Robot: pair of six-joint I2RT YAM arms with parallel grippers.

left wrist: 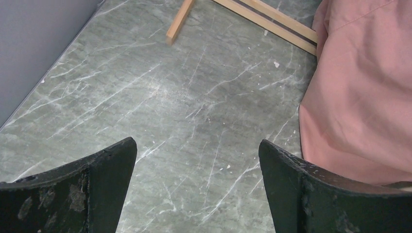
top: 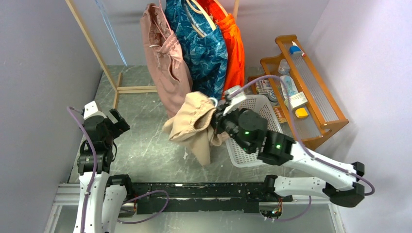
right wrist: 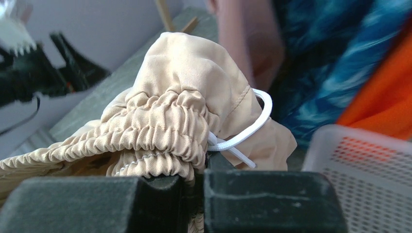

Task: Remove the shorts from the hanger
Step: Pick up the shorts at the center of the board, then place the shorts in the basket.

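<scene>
Next, the right gripper carries the unhung shorts to the white basket (top: 266, 110) (right wrist: 371, 177), below and to its right in the top view, lowers them inside and releases them.
My right gripper (top: 216, 119) (right wrist: 198, 167) is shut on the gathered waistband of the tan-beige shorts (top: 192, 121) (right wrist: 170, 111), which hang in the air, off the rack, beside the white basket (top: 266, 110); their white cord (right wrist: 252, 126) loops out by the jaws. On the wooden hanger rack (top: 92, 43) still hang the dusty pink shorts (top: 165, 58) (left wrist: 359, 92), the blue patterned shorts (top: 201, 48) (right wrist: 330, 68) and the orange shorts (top: 235, 48) (right wrist: 384, 102). Far to the left, my left gripper (top: 112, 121) (left wrist: 197, 160) stands open over bare floor, nothing between its fingers.
The rack's wooden foot bars (top: 136, 89) (left wrist: 262, 19) lie on the grey marbled surface (top: 145, 145). A wooden shelf (top: 311, 92) with bottles and boxes stands at the right, behind the basket (right wrist: 359, 179). Walls close in on both sides.
</scene>
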